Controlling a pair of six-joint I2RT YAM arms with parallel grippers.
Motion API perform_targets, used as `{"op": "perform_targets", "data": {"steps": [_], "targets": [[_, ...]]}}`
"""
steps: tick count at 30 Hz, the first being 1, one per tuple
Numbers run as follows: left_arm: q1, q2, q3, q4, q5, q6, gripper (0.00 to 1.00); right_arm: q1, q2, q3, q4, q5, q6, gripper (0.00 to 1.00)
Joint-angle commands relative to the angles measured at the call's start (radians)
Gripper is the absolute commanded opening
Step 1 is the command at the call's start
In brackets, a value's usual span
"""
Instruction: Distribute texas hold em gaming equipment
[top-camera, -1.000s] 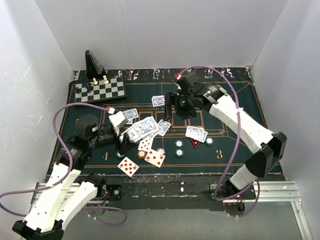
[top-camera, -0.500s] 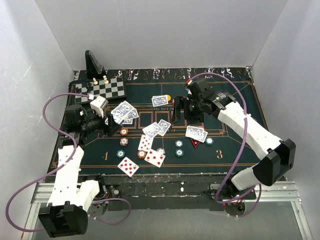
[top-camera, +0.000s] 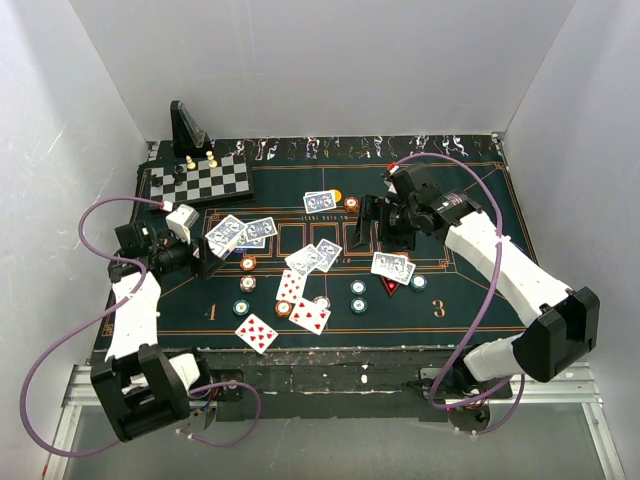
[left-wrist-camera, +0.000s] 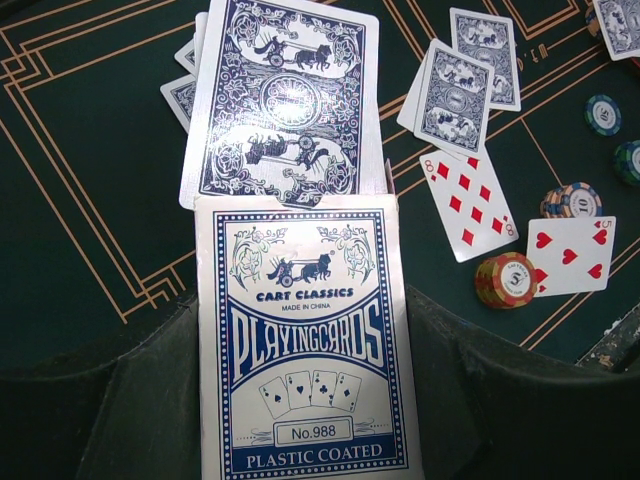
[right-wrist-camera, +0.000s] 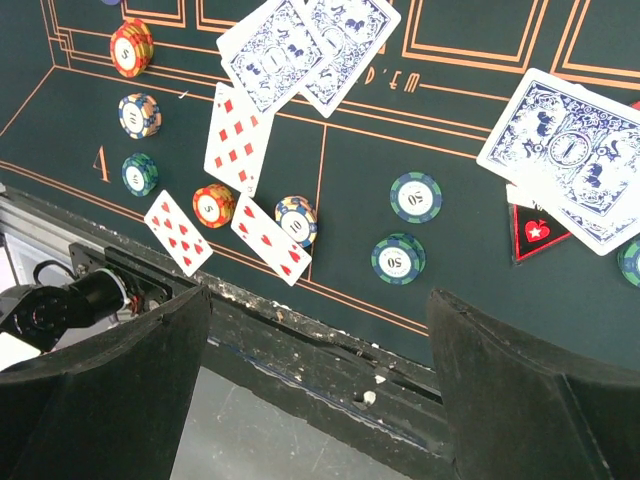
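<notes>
My left gripper holds the box and next needs to move back and down to release it, because the felt beside the nearest green chips is below and back and is free of cards.
My left gripper (top-camera: 207, 252) is shut on a blue and white playing-card box (left-wrist-camera: 305, 340), held above the left of the green felt. A blue-backed card (left-wrist-camera: 285, 105) sticks out of the box's far end; the box and card also show in the top view (top-camera: 226, 234). My right gripper (top-camera: 372, 224) is open and empty above the mat's middle right; its wrist view (right-wrist-camera: 318, 300) looks down on the mat's near edge. Blue-backed cards (top-camera: 393, 266), face-up red cards (top-camera: 310, 316), chips (top-camera: 358, 288) and a red and black card box, partly covered by cards (top-camera: 389, 285), lie on the felt.
A black-and-white chessboard (top-camera: 200, 180) with pawns and a black angled stand (top-camera: 187, 128) sit at the back left. White walls close in three sides. The mat's near edge (right-wrist-camera: 330, 340) drops to the metal frame.
My left arm has swung left and back from the middle cards, carrying the card box. My right gripper has shifted a little to the right.
</notes>
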Motion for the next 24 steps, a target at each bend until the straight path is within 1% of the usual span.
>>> {"op": "perform_targets", "data": {"steps": [1,7,11,13,15,16,18,21,22,24], "targets": [[0.017,0.046,-0.025,0.051,0.067,0.093,0.00,-0.019,-0.041,-0.031,0.055,-0.028,0.017,0.95],[0.038,0.057,-0.059,0.052,0.075,0.179,0.00,-0.034,-0.063,-0.040,0.052,-0.033,0.021,0.95],[0.066,0.066,-0.048,0.011,0.101,0.205,0.04,-0.043,-0.072,-0.047,0.050,-0.039,0.021,0.95],[0.075,0.052,-0.057,0.032,0.098,0.180,0.06,-0.045,-0.073,-0.050,0.052,-0.042,0.027,0.95],[0.083,0.052,-0.065,0.080,0.067,0.127,0.09,-0.046,-0.073,-0.050,0.052,-0.042,0.030,0.96],[0.092,0.058,-0.064,0.092,0.064,0.110,0.09,-0.046,-0.073,-0.050,0.053,-0.043,0.031,0.96],[0.118,0.081,-0.050,0.080,0.084,0.136,0.08,-0.046,-0.073,-0.050,0.055,-0.046,0.033,0.96],[0.164,0.106,-0.025,0.027,0.113,0.229,0.03,-0.048,-0.075,-0.056,0.058,-0.046,0.034,0.96],[0.175,0.115,-0.012,-0.018,0.125,0.285,0.02,-0.048,-0.073,-0.059,0.058,-0.048,0.036,0.96],[0.177,0.147,0.010,-0.133,0.132,0.448,0.02,-0.048,-0.072,-0.063,0.061,-0.051,0.037,0.96]]}}
